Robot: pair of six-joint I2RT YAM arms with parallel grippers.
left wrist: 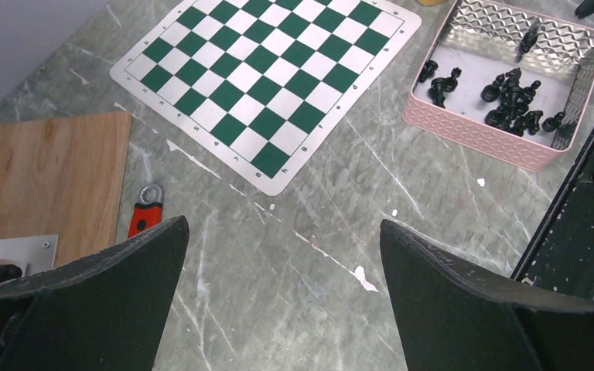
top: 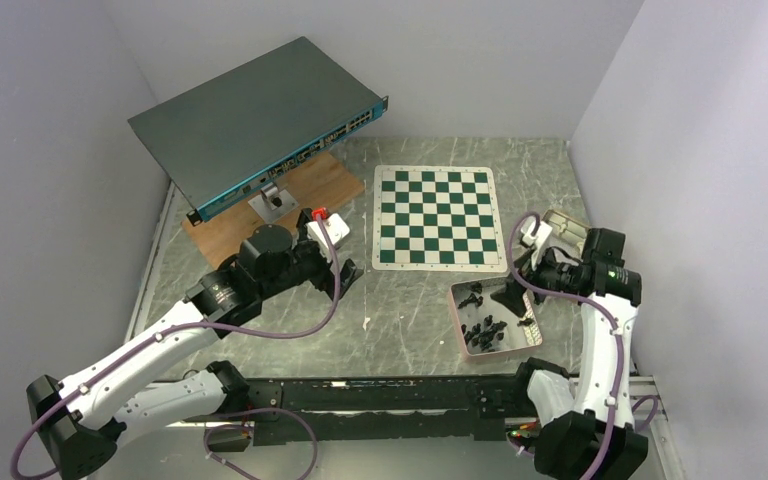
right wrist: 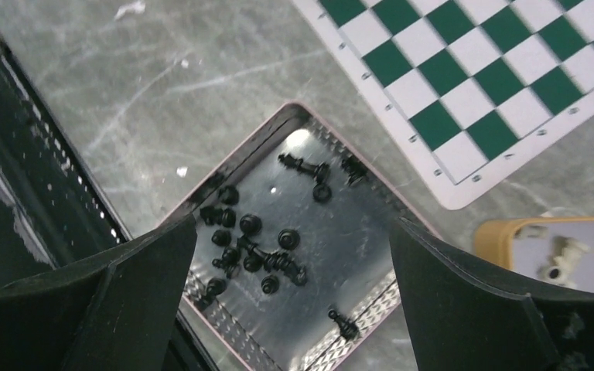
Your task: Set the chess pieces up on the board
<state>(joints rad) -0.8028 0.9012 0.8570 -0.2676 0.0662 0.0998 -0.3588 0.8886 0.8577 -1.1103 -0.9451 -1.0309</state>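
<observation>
My right gripper will next go down into the tray and back onto the upright black pawn (top: 488, 320) (right wrist: 288, 239) at the pile's edge, since bare metal beside it leaves finger room.
The board (top: 435, 217) (left wrist: 271, 73) (right wrist: 495, 77), a green-and-white mat, lies flat at the table's middle back with no pieces on it. Several black chess pieces (top: 485, 328) (left wrist: 510, 97) (right wrist: 251, 255) lie jumbled in a pink-rimmed metal tray (top: 500, 354) (left wrist: 479, 139) (right wrist: 247, 154) near the board's front right corner. My right gripper (top: 515, 295) (right wrist: 293, 222) hovers open above the tray, holding nothing. My left gripper (top: 345, 272) (left wrist: 282, 224) stands open over bare table, left of the board's near corner.
A grey-teal network switch (top: 260, 125) leans on a stand over a wooden plank (top: 250, 225) (left wrist: 42, 178) at the back left. A red-handled tool (left wrist: 145, 212) lies beside the plank. A yellowish box with white pieces (right wrist: 557, 251) (top: 565, 228) sits right of the board. A black rail (top: 380, 395) runs along the near edge.
</observation>
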